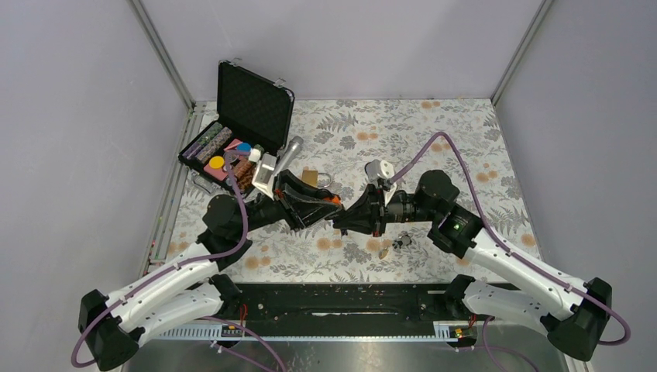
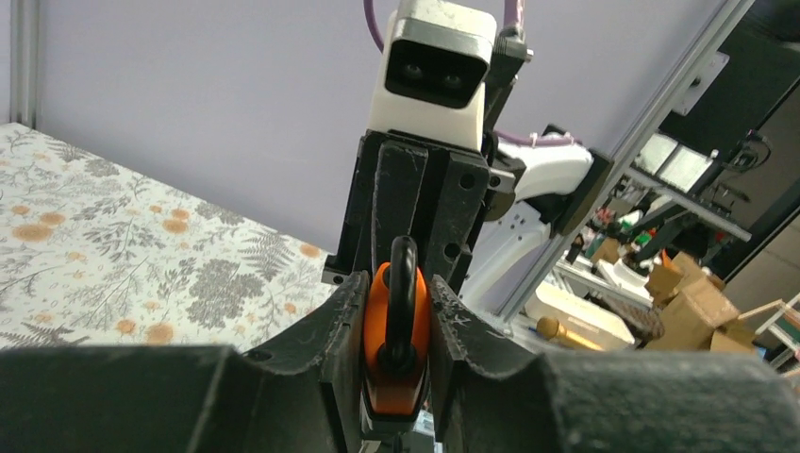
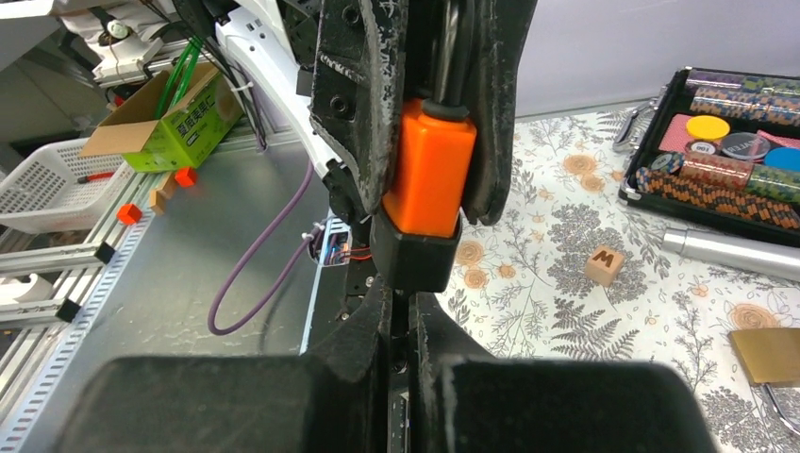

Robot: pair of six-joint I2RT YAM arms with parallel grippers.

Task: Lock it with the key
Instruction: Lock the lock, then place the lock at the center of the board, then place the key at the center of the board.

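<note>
The left gripper tips downward next. Then the orange padlock [image 1: 334, 200] comes down onto the bare floral cloth beneath for release, since that patch lies empty.
An orange padlock [image 1: 334, 200] with a black shackle and black base is held above the table's middle. My left gripper [image 1: 319, 204] is shut on its body; in the left wrist view the padlock [image 2: 396, 326] sits upright between the fingers [image 2: 330, 330], shackle pointing back toward the camera. My right gripper [image 1: 346, 220] meets the padlock's base from the opposite side. In the right wrist view the padlock [image 3: 432, 175] hangs just ahead of my right gripper [image 3: 401, 316], whose jaws are pressed together on a thin dark key [image 3: 400, 330] running into the base. The key is mostly hidden.
An open black case [image 1: 232, 132] with poker chips stands at the back left, also in the right wrist view [image 3: 726, 142]. A silver cylinder [image 1: 288, 153], a brass padlock [image 1: 311, 177], a wooden letter block [image 3: 604, 265] and small metal bits [image 1: 393, 245] lie on the floral cloth.
</note>
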